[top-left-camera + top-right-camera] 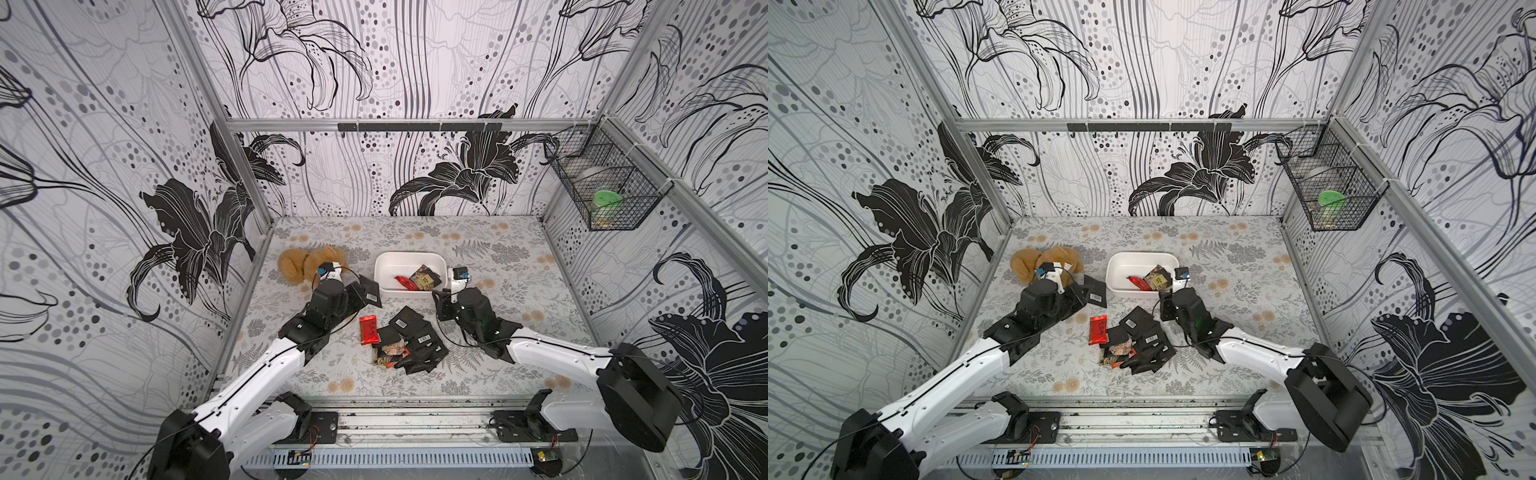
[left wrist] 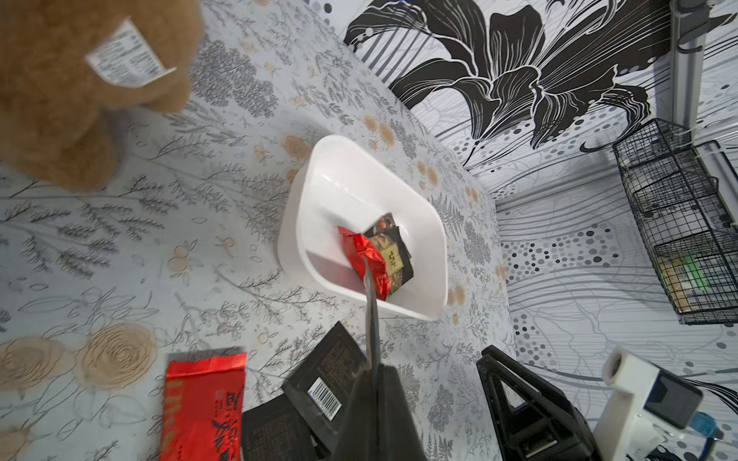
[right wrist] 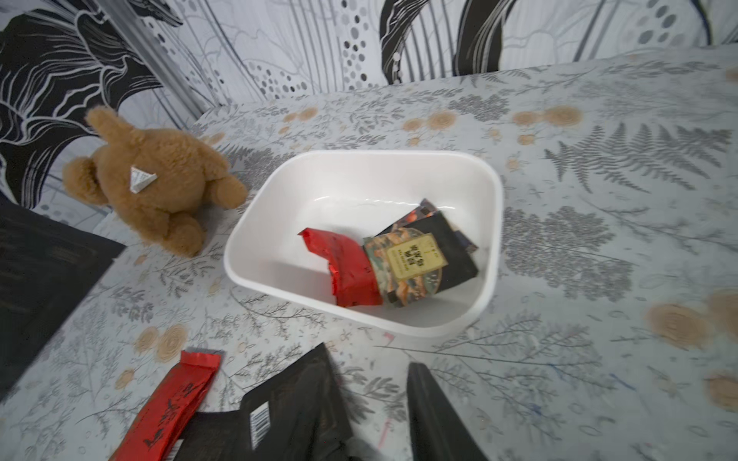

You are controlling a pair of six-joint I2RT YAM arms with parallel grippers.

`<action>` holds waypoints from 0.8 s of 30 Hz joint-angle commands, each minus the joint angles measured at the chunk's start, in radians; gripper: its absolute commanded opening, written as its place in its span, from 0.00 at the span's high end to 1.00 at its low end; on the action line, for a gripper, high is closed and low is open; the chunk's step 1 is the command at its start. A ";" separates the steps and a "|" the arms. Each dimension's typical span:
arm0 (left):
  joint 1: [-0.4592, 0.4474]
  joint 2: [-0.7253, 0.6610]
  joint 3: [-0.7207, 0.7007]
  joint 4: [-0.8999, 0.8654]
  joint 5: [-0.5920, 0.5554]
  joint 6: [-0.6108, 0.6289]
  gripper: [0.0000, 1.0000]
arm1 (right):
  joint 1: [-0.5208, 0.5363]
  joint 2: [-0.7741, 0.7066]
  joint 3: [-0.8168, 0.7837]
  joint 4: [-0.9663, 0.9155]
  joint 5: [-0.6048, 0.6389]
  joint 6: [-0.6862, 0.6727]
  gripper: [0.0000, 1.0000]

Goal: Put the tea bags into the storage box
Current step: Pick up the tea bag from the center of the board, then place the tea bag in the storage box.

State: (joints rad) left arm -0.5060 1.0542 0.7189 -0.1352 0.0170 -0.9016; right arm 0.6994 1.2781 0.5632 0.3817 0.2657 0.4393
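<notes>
The black tea bag goes outward and across in my left gripper next, for release over the tea bags at the storage box's right side (image 1: 426, 261) (image 2: 404, 206), which lies outward, past the box's rim.
The white storage box (image 1: 409, 254) (image 1: 1142, 254) (image 3: 359, 153) stands mid-table and holds a red tea bag and a dark one with a tan label (image 1: 419, 280) (image 3: 399, 263). A pile of mostly black tea bags (image 1: 411, 340) (image 1: 1138, 340) lies in front of it, with a long red one (image 1: 369, 330) (image 2: 203, 407) at its left. My left gripper (image 1: 358, 291) (image 2: 373, 371) is shut on a black tea bag (image 1: 372, 293) (image 2: 371, 319), held just left of the box. My right gripper (image 1: 441, 305) (image 3: 379, 399) is open by the box's front right corner, with nothing between its fingers.
A brown plush toy (image 1: 303, 262) (image 3: 155, 191) lies left of the box, close behind my left wrist. A black wire basket (image 1: 602, 183) hangs on the right wall. Patterned walls close in the table at the back and both sides.
</notes>
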 commanded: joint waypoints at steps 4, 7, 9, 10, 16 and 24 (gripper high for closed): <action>-0.104 0.281 0.272 0.032 -0.104 0.048 1.00 | -0.148 -0.064 -0.071 0.060 -0.109 0.100 0.53; -0.155 0.432 0.415 0.043 -0.175 0.050 1.00 | -0.167 -0.079 -0.084 0.082 -0.169 0.116 0.50; -0.170 0.535 0.514 0.038 -0.193 0.047 1.00 | -0.170 -0.106 -0.107 0.112 -0.184 0.111 0.49; -0.173 0.579 0.552 0.039 -0.184 0.047 1.00 | -0.169 -0.116 -0.112 0.112 -0.184 0.109 0.48; -0.173 0.817 0.782 -0.049 -0.184 0.040 1.00 | -0.169 -0.124 -0.133 0.145 -0.182 0.100 0.52; -0.150 0.907 0.803 -0.052 -0.145 0.024 0.70 | -0.169 -0.102 -0.115 0.142 -0.213 0.086 0.52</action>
State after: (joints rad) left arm -0.6739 1.9568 1.4914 -0.1833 -0.1356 -0.8848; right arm 0.5350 1.1687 0.4480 0.4931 0.0738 0.5346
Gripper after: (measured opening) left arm 0.221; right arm 0.477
